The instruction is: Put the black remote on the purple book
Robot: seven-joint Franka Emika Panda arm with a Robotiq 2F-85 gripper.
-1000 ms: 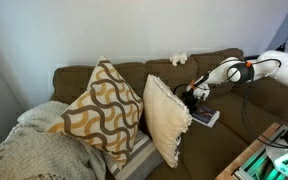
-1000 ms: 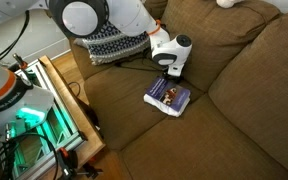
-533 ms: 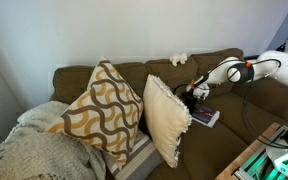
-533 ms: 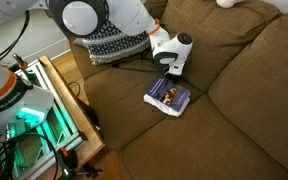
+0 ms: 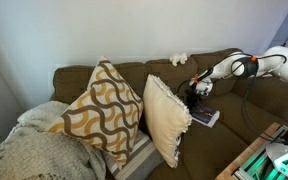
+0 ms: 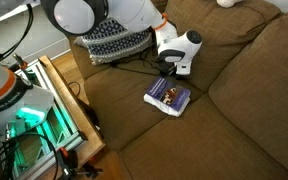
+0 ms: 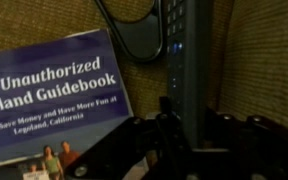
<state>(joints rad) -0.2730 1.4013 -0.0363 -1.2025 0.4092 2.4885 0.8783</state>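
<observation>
The purple book's cover [image 7: 54, 100] is to the left of my gripper in the wrist view. I will lift, move back toward my base and a little to my right, lower the remote [image 7: 189, 50] onto the cover and then release it.
In the wrist view the black remote [image 7: 189, 50] stands lengthwise between the jaws, and my gripper [image 7: 189, 125] is shut on its near end. The purple book [image 7: 49, 95], with white title lettering on its cover, lies flat on the brown sofa seat just left of the remote. In both exterior views the gripper [image 6: 174, 68] [image 5: 197, 90] hovers just behind the book [image 6: 168, 96] [image 5: 204, 117], toward the sofa's backrest. There the gripper's body mostly hides the remote.
A black cable loop [image 7: 134, 35] lies on the seat beside the remote. A cream cushion [image 5: 167, 118] and a patterned cushion [image 5: 102, 108] lean left of the book. A wooden table edge with lit equipment [image 6: 54, 110] borders the sofa front. A small white object [image 5: 179, 59] sits on the backrest.
The jaws have closed on the remote. The gripper and wrist have since risen a little and shifted toward the backrest. The book has not moved.
</observation>
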